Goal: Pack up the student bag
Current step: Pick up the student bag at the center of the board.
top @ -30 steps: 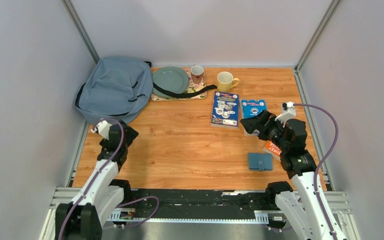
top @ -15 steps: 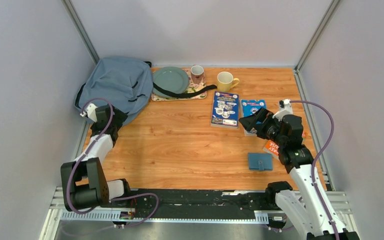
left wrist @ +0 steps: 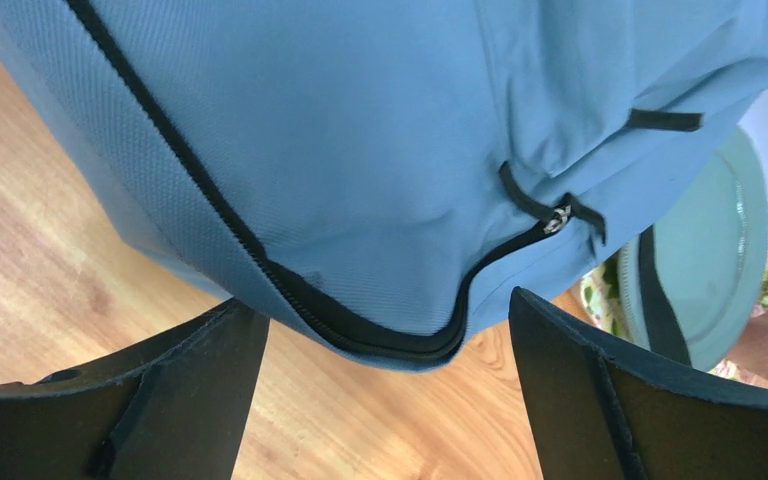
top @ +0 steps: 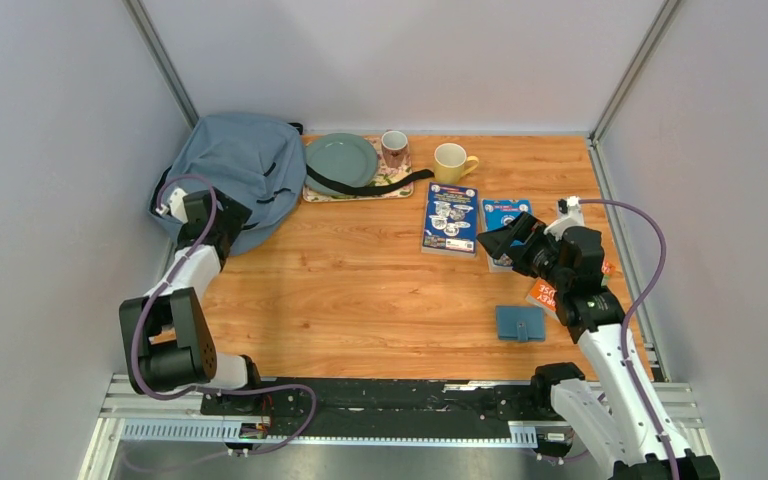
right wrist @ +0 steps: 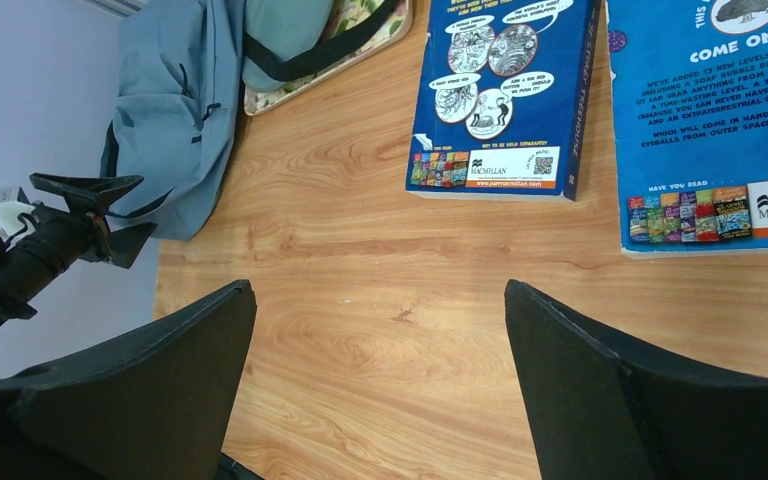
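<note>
My left gripper will move gently onto the zippered near edge of the bag next and close its fingers there, because that edge sticks out between the open fingers.
The student bag (top: 232, 172), soft grey-blue with black zippers, lies at the table's back left. In the left wrist view the bag (left wrist: 360, 140) fills the upper frame, and its black zipper (left wrist: 340, 325) curves along the near edge. My left gripper (top: 226, 218) is open around that edge (left wrist: 385, 330), with the bag between its fingers. My right gripper (top: 497, 241) is open above bare wood (right wrist: 378, 300), beside two blue books (top: 450, 217) (top: 505, 210), and holds nothing.
A green plate (top: 341, 160) sits on a floral mat (top: 392, 186) with a black strap (top: 370, 186) across it. A patterned mug (top: 394, 148) and a yellow mug (top: 451, 161) stand behind. Near the right arm lie a blue wallet (top: 520, 323) and an orange book (top: 545, 296).
My left arm has stretched forward and left, bringing its open gripper up to the bag's near edge. The right gripper has shifted slightly left, still open.
</note>
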